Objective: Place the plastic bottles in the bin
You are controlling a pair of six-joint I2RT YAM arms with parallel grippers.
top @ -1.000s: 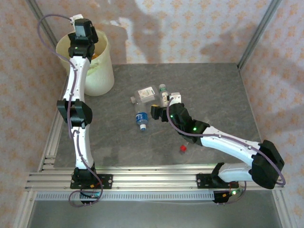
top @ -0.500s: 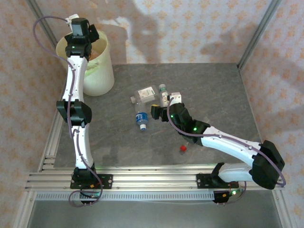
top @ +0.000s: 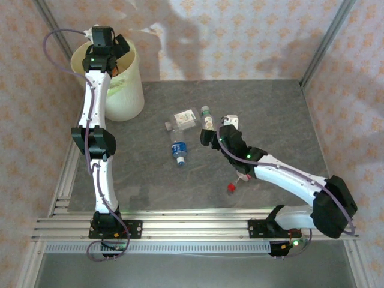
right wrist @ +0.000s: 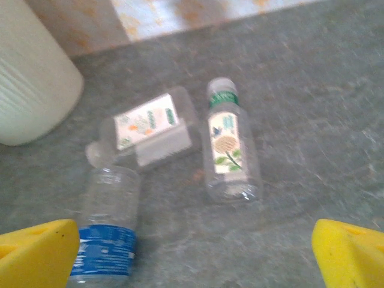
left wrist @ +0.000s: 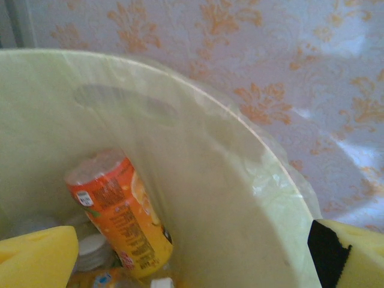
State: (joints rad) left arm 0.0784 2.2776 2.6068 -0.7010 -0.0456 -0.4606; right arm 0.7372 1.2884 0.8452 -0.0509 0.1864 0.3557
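I will next lower my right gripper outward and close its fingers across the bottle's labelled body, because the flower-labelled bottle is below and outward of my right gripper and points its cap away.
Three plastic bottles lie mid-table: a white-labelled one, a green-capped, flower-labelled one and a blue-labelled one. My right gripper hovers open just in front of them, its yellow pads spread wide and nothing between them. The cream bin stands at the back left. My left gripper is open over the bin's mouth. An orange-labelled bottle leans against the inner wall, with more bottles below it.
A red-capped bottle lies on the grey tabletop near my right forearm. Patterned walls and metal frame posts enclose the table. The bin's side shows at the right wrist view's upper left.
My left gripper opened over the bin and rose slightly. My right gripper shifted a little to the right and further back, towards the green-capped bottle.
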